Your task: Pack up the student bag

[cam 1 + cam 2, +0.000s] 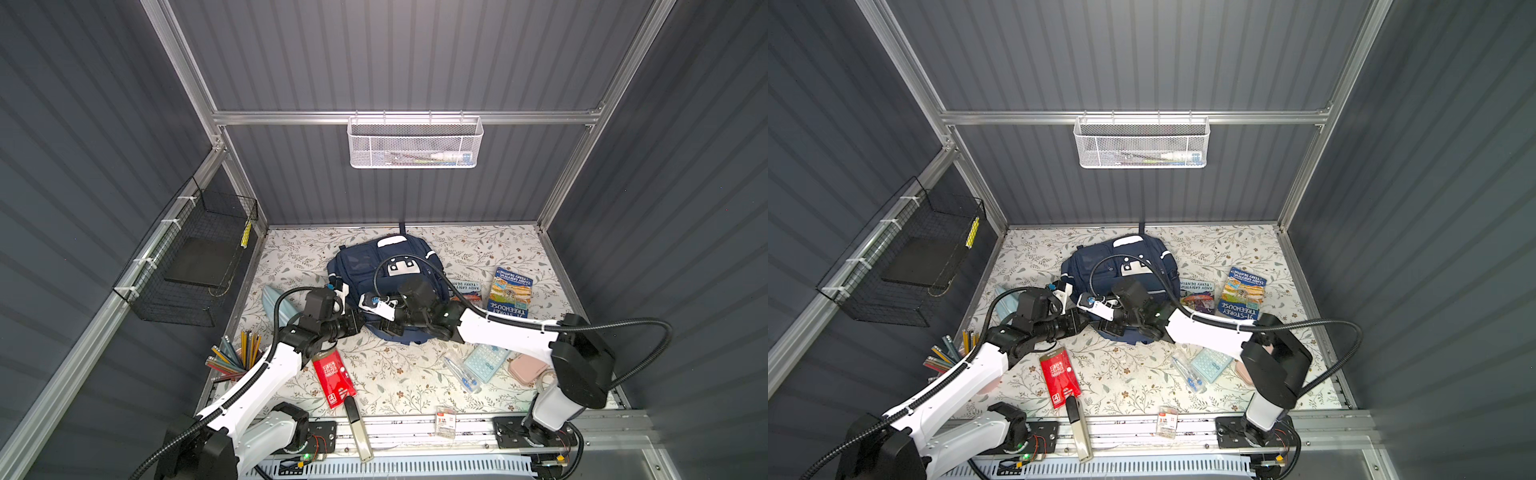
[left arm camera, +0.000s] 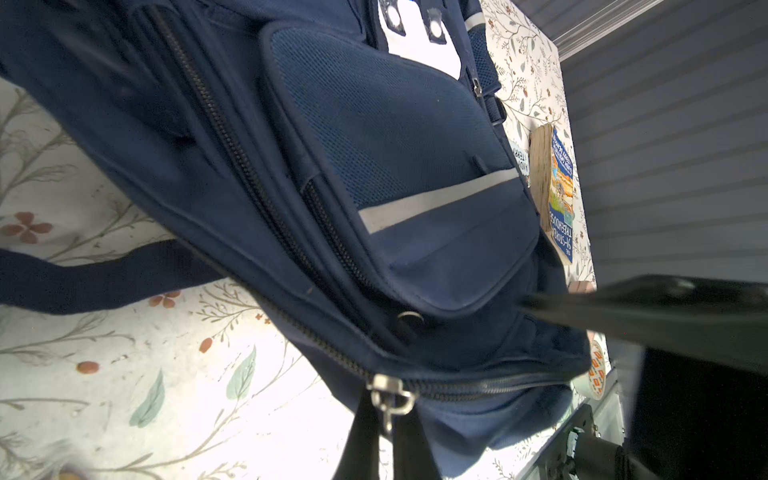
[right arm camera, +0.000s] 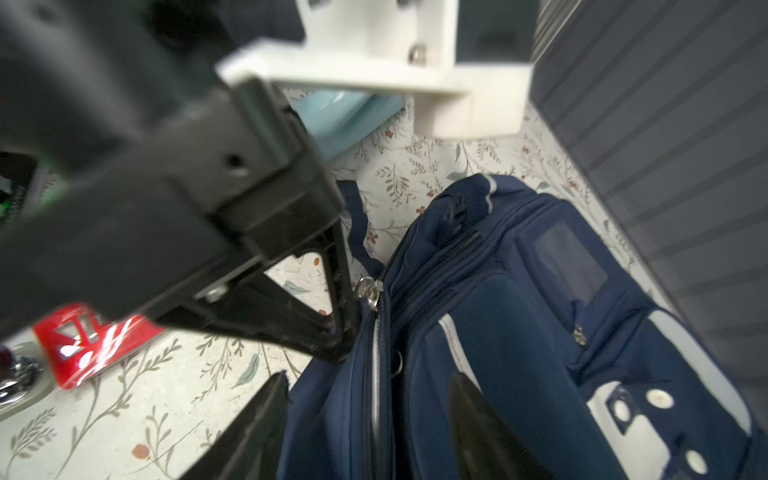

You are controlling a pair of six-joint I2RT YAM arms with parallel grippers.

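Teeth still run ahead on the zip seam. I need to slide the metal zip pull along the seam with my left gripper toward the navy strap, then let go of the pull.
The student bag, a navy backpack with white stripes, lies on the floral table in both top views. My left gripper is shut on the metal zip pull at the bag's near edge; the same zip pull shows in the right wrist view, at the tip of that gripper. My right gripper is open, its two dark fingers standing either side of the bag's zip seam, close beside the left gripper. In a top view the right gripper comes in from the right.
Two books lie right of the bag. Near the front are a red packet, a pencil cup, a calculator, a pink case and a small card pack. A light-blue pouch lies at the left.
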